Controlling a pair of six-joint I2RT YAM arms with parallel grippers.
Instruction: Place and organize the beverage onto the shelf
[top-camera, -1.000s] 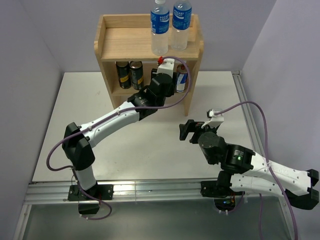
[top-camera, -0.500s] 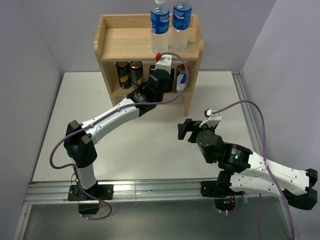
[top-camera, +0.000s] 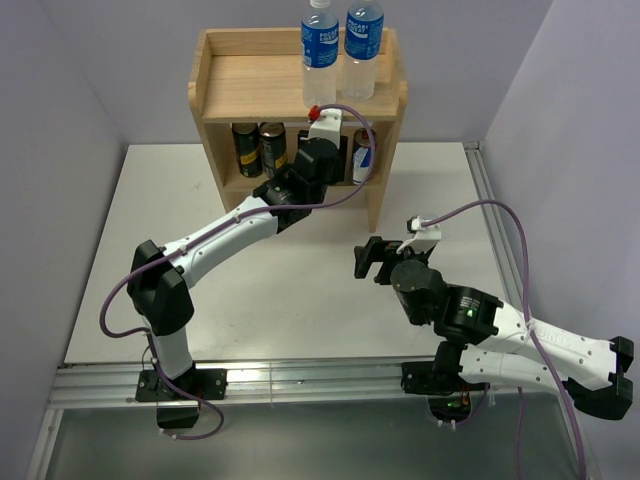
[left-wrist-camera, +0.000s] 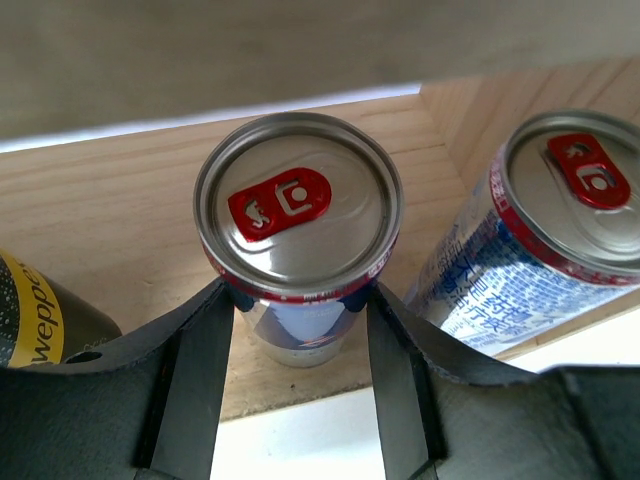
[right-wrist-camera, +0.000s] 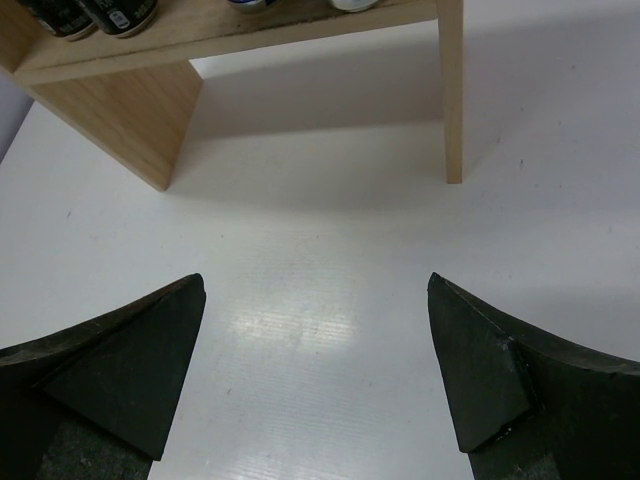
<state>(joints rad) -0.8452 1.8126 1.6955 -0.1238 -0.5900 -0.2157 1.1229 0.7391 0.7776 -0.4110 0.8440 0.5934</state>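
Note:
The robot will slide its left gripper toward the matching can (top-camera: 362, 158) (left-wrist-camera: 530, 235) and let go of the held can beside it on the board, because bare board shows between the two.
The light wood shelf (top-camera: 250, 85) stands at the back of the table. My left gripper (top-camera: 327, 152) reaches into its lower tier. In the left wrist view the left gripper (left-wrist-camera: 298, 300) is shut on a silver-and-blue can with a red tab (left-wrist-camera: 298, 205), which stands upright on the lower board (left-wrist-camera: 120, 230). A matching can (left-wrist-camera: 560, 220) stands just to its right, also seen from above (top-camera: 363, 155). My right gripper (top-camera: 368, 260) is open and empty above the table, facing the shelf (right-wrist-camera: 130, 110); its jaws (right-wrist-camera: 315, 350) are wide apart.
Two clear water bottles with blue labels (top-camera: 319, 55) (top-camera: 362, 50) stand on the top board at the right. Two dark cans (top-camera: 247, 148) (top-camera: 273, 148) stand at the left of the lower tier; one shows at the left edge of the left wrist view (left-wrist-camera: 40, 320).
My left arm has pushed forward, carrying the can deeper into the lower tier beside the other silver can. The right arm has shifted slightly left.

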